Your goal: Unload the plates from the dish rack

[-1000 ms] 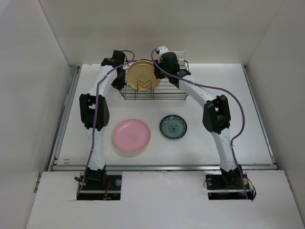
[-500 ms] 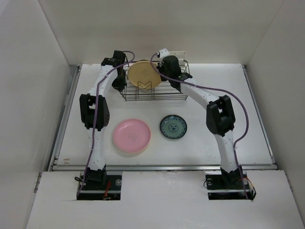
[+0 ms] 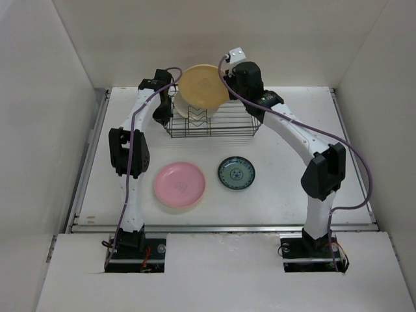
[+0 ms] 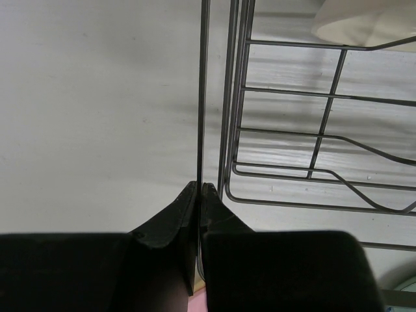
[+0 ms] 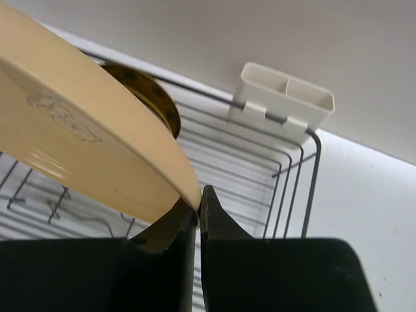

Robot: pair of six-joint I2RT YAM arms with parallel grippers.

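Observation:
The right gripper moves back and down next and releases the tan plate (image 3: 201, 84) on the pink plate (image 3: 180, 185), which lies flat and empty below it, nearer my base.
My right gripper (image 5: 198, 203) is shut on the rim of the large tan plate (image 5: 78, 136) and holds it tilted above the black wire dish rack (image 3: 211, 122). In the top view the tan plate (image 3: 201, 84) hangs over the rack's back, with the right gripper (image 3: 227, 86) at its right edge. A dark brown-and-yellow plate (image 5: 146, 91) stands in the rack behind it. A cream plate (image 4: 370, 23) shows in the rack's left part. My left gripper (image 4: 197, 188) is shut on a wire of the rack's left side (image 3: 168, 105). The pink plate (image 3: 180, 185) and the teal plate (image 3: 236, 173) lie flat on the table.
The rack's white cutlery holder (image 5: 286, 101) hangs on its back right edge, near the back wall. White walls close in the table (image 3: 292, 188) on three sides. The pink and teal plates lie in front of the rack, between the two arms.
My right gripper has lifted the tan plate up out of the rack's slots and the right arm has swung outward. The left gripper has stayed on the rack wire.

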